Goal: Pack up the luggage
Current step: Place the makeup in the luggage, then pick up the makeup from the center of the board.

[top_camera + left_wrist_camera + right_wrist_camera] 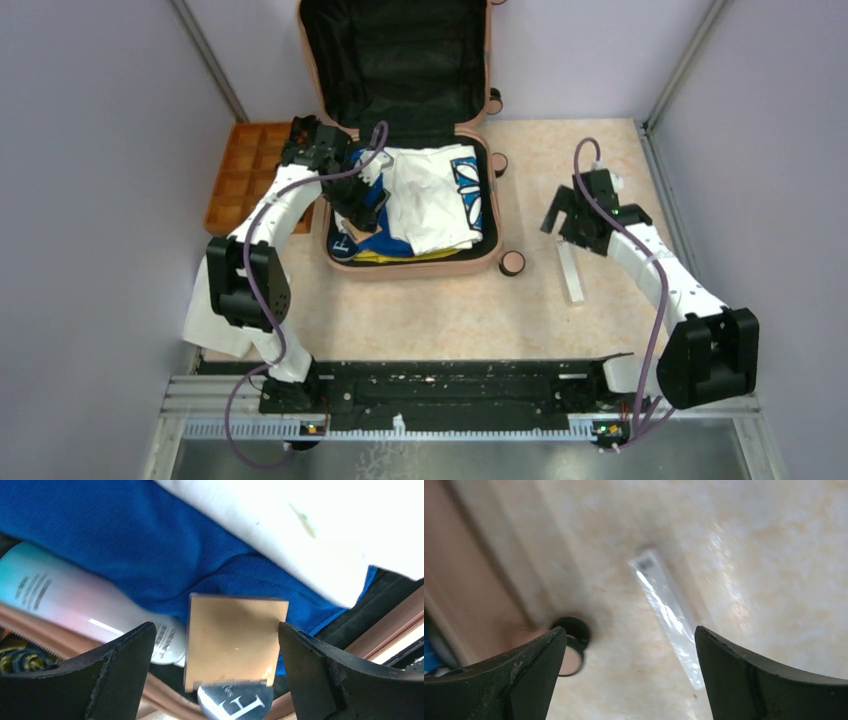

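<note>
My right gripper is going down and back onto the item's middle (570, 272) next and needs to close there. The long clear-wrapped item is still outside the luggage (480, 262).
The peach-pink luggage (480, 262) lies open on the table, its black-lined lid (400, 60) standing up at the back. Its base holds a white shirt (430, 200), a blue garment (125, 540) and a white-pink tube (75, 610). My left gripper (362, 212) hangs open over the base's left side. A flat tan square piece (232, 640) sits between its fingers (215, 626) with a gap on the left, above a dark round item marked "H" (240, 702). My right gripper (562, 222) is open over the table, right of the luggage, above a long clear-wrapped item (669, 615).
An orange compartmented tray (245, 170) stands left of the luggage. A white sheet (205, 320) lies at the near left under the left arm. A luggage wheel (571, 645) shows by my right gripper's (631, 630) left finger. Grey walls enclose the table.
</note>
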Controlling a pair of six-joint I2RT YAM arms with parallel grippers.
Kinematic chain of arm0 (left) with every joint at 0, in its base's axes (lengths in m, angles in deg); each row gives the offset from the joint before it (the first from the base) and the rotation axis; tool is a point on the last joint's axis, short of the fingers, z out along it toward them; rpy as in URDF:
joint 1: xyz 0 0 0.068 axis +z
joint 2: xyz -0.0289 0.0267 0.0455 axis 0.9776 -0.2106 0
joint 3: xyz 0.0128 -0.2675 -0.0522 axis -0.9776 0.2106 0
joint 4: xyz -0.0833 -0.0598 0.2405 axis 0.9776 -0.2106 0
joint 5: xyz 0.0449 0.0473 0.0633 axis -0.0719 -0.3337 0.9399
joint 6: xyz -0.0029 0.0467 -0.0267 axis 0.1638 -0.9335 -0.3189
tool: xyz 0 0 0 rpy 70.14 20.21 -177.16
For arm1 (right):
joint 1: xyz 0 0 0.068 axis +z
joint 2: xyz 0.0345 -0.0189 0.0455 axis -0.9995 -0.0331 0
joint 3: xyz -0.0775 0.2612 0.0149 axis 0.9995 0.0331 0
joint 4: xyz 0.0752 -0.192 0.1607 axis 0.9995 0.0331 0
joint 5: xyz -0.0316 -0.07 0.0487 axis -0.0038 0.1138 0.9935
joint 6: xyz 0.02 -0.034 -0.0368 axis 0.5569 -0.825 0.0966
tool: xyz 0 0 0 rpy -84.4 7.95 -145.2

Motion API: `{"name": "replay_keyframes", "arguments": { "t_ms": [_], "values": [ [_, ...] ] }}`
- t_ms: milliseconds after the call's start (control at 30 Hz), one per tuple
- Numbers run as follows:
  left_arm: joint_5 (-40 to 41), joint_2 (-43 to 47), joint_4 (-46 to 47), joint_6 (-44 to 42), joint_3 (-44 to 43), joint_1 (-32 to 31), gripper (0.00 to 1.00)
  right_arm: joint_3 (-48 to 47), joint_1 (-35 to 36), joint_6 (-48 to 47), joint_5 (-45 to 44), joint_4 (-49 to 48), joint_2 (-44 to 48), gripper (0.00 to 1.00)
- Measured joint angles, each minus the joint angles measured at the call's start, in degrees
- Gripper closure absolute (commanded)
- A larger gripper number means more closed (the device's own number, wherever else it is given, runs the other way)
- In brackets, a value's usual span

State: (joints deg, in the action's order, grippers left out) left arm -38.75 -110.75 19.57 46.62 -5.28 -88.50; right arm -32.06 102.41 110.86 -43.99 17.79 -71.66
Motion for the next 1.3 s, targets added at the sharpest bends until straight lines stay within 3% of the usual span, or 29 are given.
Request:
{"name": "replay_keyframes", "arguments": {
  "t_ms": [267,400,600,867,967,1167,1300],
  "values": [
    [0.7,-1.7,-1.53,0.59,-1.97,-1.55,0.01,13.29,-2.1,0.68,-2.62,0.94,1.92,0.01],
    [1.81,-1.68,-3.85,1.18,-8.44,-1.27,0.01,16.2,-2.1,0.98,-3.76,-1.14,0.31,0.08],
    [1.9,-0.74,-4.02,2.56,-16.98,-1.14,0.01,16.87,-2.1,0.83,-4.52,-6.12,-6.82,0.41],
    [2.51,-0.15,-4.07,3.34,-18.03,-0.74,0.01,16.81,-2.1,-0.15,-5.49,-9.99,-10.05,0.78],
    [2.6,-0.17,-4.07,3.5,-18.03,-0.37,0.01,16.63,-2.1,-1.22,-6.36,-10.71,-10.43,0.97],
    [3.23,-0.22,-4.07,3.61,-18.05,0.2,0.01,12.98,-1.38,-2.89,-7.56,-8.31,-11.41,1.0],
    [3.58,-0.28,-4.04,3.61,-18.05,0.66,0.01,3.43,2.27,-4.26,-7.76,-2.01,-11.39,1.0]
  ]
}}
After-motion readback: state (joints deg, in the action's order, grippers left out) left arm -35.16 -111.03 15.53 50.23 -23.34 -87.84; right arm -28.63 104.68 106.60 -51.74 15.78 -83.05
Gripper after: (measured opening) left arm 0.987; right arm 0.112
